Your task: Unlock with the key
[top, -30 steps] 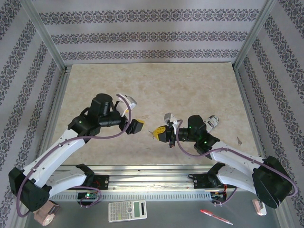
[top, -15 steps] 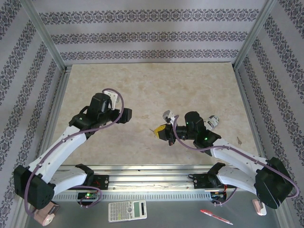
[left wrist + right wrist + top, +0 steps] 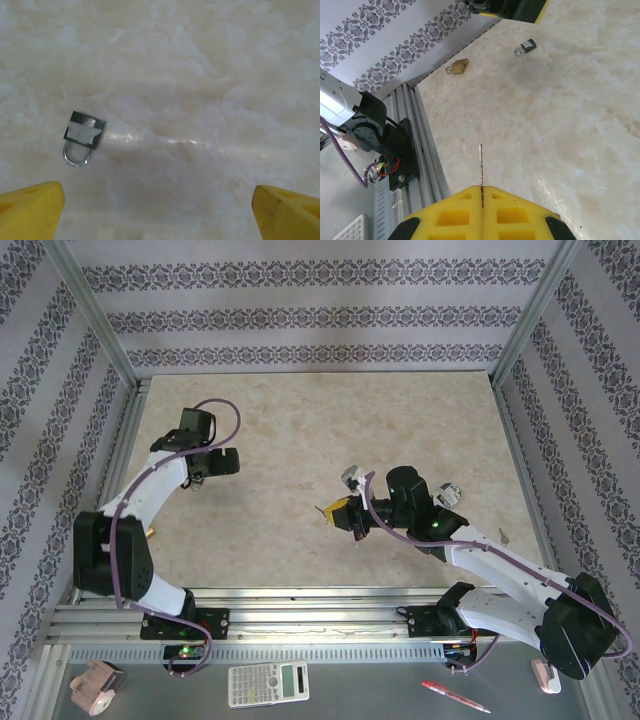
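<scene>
The left gripper moves down toward the side bar next, turning its open fingers astride the dark padlock's body (image 3: 85, 130), as the padlock lies below, nearer the bar.
A thin metal key (image 3: 481, 167) sticks out edge-on from the yellow fingers of my right gripper (image 3: 481, 192), which is shut on it. In the top view that gripper (image 3: 338, 513) hovers over the table's middle, key tip pointing left. A small dark padlock (image 3: 82, 137) with a silver shackle lies flat on the table, ahead and left of my left gripper (image 3: 160, 205). The left gripper's yellow fingertips (image 3: 30, 210) stand wide apart with nothing between them. In the top view the left gripper (image 3: 218, 462) is at the table's left side, over the dark padlock (image 3: 526, 47).
A brass padlock (image 3: 457, 66) lies near the table's left edge (image 3: 150, 531), close to the aluminium rail (image 3: 125, 470). A small metal piece (image 3: 503, 536) rests at the right side. A calculator (image 3: 267, 683) and red pen (image 3: 455, 697) lie below the front rail.
My left arm has swung from the table's middle back to the far left, away from the right gripper. The right gripper has held its place with the key.
</scene>
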